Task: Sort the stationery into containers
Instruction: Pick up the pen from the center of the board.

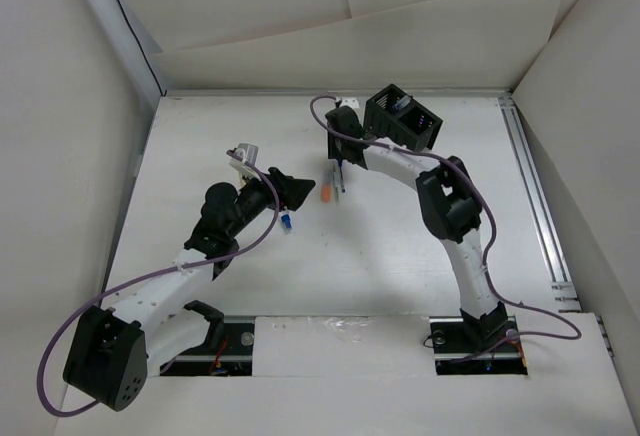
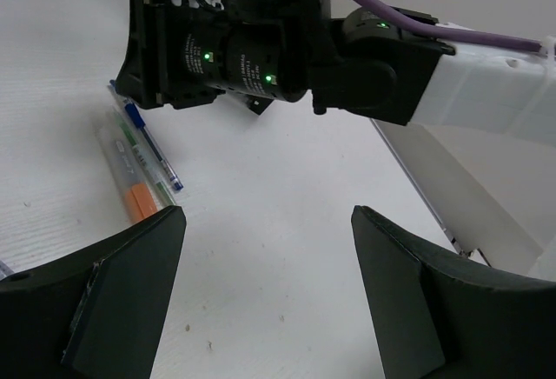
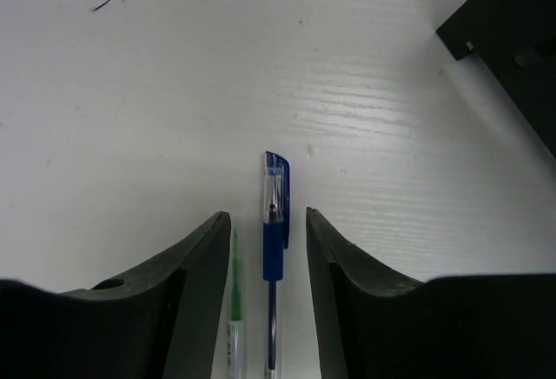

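My right gripper lowers toward the organiser next before closing around the blue pen's end with the cap [image 3: 275,216], as the green-tipped pen lies near one finger.
The black slotted organiser [image 1: 403,116] stands at the back middle of the table; its corner shows in the right wrist view [image 3: 512,40]. A small cluster of pens [image 1: 338,182] lies in front of it: a blue capped pen [image 3: 274,240], a clear pen with a green tip [image 3: 234,296] and a grey marker with an orange end [image 2: 139,198]. My right gripper [image 3: 268,218] is open, low over the table, with the blue pen between its jaws and gaps on both sides. My left gripper [image 2: 268,214] is open and empty, just left of the cluster. A stubby white-blue marker [image 1: 286,221] lies near the left arm.
White walls enclose the table on the left and at the back. A metal rail [image 1: 535,196] runs along the right side. The right arm's wrist [image 2: 261,49] hangs close in front of my left gripper.
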You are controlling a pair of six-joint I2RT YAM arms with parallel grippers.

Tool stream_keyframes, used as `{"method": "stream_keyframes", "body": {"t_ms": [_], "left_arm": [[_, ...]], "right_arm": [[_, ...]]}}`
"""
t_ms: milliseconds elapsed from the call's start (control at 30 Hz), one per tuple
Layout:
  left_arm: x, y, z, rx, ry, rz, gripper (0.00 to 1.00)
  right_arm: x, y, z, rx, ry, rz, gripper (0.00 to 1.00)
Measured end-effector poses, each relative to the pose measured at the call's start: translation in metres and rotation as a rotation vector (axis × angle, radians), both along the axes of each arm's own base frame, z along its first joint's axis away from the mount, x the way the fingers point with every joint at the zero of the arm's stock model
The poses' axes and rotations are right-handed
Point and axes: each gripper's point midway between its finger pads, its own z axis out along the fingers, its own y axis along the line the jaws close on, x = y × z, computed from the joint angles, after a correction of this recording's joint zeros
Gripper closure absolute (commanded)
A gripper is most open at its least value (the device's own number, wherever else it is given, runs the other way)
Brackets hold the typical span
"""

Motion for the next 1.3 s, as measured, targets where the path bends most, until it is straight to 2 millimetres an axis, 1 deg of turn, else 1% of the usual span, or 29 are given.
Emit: {"method": "stream_keyframes", "body": {"t_ms": [100,233,367,433,567,600,633,733,767,833,967,1033,1100,1167,1233,1300], "left_arm": [[0.000,0.000,0.000,0.000,-0.001,0.000,0.26],[0.000,0.000,0.000,0.000,-0.001,0.000,0.26],[0.000,0.000,0.000,0.000,0.000,0.000,0.26],[0.000,0.000,0.000,0.000,0.000,0.000,0.26],[0.000,0.000,0.000,0.000,-0.001,0.000,0.26],[0.000,0.000,0.000,0.000,0.000,0.000,0.26],[0.000,0.000,0.000,-0.001,-0.001,0.000,0.26],[0.000,0.000,0.000,0.000,-0.001,0.000,0.26],[0.000,0.000,0.000,0.000,-0.001,-0.001,0.26],[0.000,0.000,0.000,0.000,0.000,-0.001,0.26],[0.000,0.000,0.000,0.000,-0.001,-0.001,0.26],[0.000,0.000,0.000,0.000,0.000,-0.001,0.26],[0.000,0.000,0.000,0.000,-0.001,-0.001,0.26],[0.000,0.000,0.000,0.000,-0.001,-0.001,0.26],[0.000,0.000,0.000,0.000,-0.001,-0.001,0.26],[0.000,0.000,0.000,0.000,-0.001,-0.001,0.26]], "right_arm": [[0.009,-0.002,-0.009,-0.002,0.025,-0.011,0.54],[0.016,-0.010,-0.019,-0.006,0.057,-0.029,0.56],[0.023,-0.013,-0.027,-0.004,0.074,-0.040,0.59],[0.022,-0.013,-0.033,-0.008,0.092,-0.037,0.59],[0.020,-0.011,-0.033,-0.005,0.099,-0.029,0.59],[0.020,-0.011,-0.033,-0.004,0.100,-0.027,0.67],[0.020,-0.011,-0.033,-0.003,0.102,-0.026,0.72],[0.019,-0.011,-0.034,0.000,0.105,-0.026,0.78],[0.019,-0.010,-0.034,0.000,0.106,-0.026,0.84],[0.018,-0.011,-0.036,-0.003,0.107,-0.028,0.99],[0.014,-0.018,-0.033,0.010,0.101,-0.045,1.00],[0.005,-0.025,-0.031,0.003,0.113,-0.048,1.00],[-0.003,-0.033,-0.025,0.002,0.120,-0.053,1.00],[-0.006,-0.040,-0.006,0.013,0.102,-0.059,1.00],[-0.001,-0.045,0.026,0.046,0.047,-0.067,1.00],[0.007,-0.052,0.070,0.096,-0.036,-0.080,1.00]]}}
